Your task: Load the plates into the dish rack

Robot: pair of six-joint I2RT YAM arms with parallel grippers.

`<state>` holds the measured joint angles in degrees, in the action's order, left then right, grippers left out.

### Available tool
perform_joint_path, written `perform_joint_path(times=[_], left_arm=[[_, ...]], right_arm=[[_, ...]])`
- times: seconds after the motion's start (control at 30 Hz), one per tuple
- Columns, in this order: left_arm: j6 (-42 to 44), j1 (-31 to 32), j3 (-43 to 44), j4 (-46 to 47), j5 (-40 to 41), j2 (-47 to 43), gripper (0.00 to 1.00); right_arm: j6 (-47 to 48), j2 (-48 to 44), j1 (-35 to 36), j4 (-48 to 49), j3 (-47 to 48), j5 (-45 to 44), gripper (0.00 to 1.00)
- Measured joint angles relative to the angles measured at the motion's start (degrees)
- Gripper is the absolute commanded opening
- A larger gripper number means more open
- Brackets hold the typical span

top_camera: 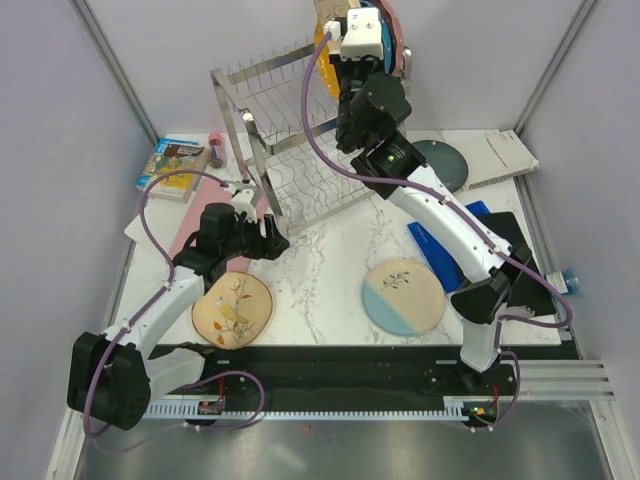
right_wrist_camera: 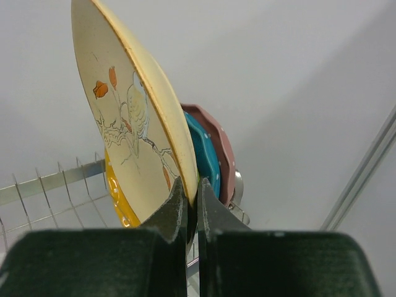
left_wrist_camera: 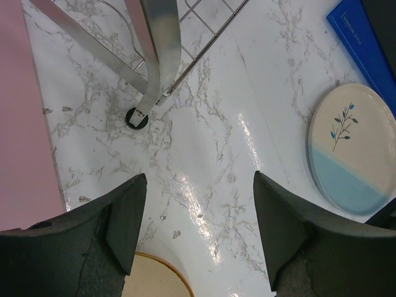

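Observation:
My right gripper will move down to the left in the top view next and release, because the dish rack's empty wires [top_camera: 311,68] [right_wrist_camera: 98,203] beside the yellow plate are below it on that side.
The silver wire dish rack [top_camera: 275,130] stands at the back centre. My right gripper [top_camera: 350,18] is raised above its upper tier, shut on the rim of a cream bird-painted plate [right_wrist_camera: 133,117]; the fingertips [right_wrist_camera: 179,201] pinch the plate's lower edge. A second bird plate [top_camera: 232,309] lies flat at the front left. The blue-and-cream sprig plate [top_camera: 404,297] lies at the front right and shows in the left wrist view [left_wrist_camera: 352,148]. The dark teal plate [top_camera: 440,163] lies at the back right. My left gripper [left_wrist_camera: 195,204] is open and empty, low over the marble by the rack's front leg [left_wrist_camera: 158,55].
Yellow [right_wrist_camera: 117,198], teal [right_wrist_camera: 204,154] and pink [right_wrist_camera: 219,148] scalloped plates stand upright in the rack's upper tier beside the held plate. A booklet [top_camera: 172,167] and a pink-capped bottle [top_camera: 215,148] lie at the back left. A blue book [top_camera: 440,240] and a white pad [top_camera: 505,157] lie on the right.

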<state>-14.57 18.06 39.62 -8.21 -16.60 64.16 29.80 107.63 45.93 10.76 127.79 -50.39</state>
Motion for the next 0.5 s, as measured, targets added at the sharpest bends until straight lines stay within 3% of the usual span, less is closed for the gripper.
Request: perform_joint_path(times=[0.5], left_arm=[[-0.8, -0.4, -1.8, 3.2, 0.1, 0.9, 0.76]], right_arm=[[-5.6, 3.3, -3.0, -8.1, 1.1, 0.4, 0.0]])
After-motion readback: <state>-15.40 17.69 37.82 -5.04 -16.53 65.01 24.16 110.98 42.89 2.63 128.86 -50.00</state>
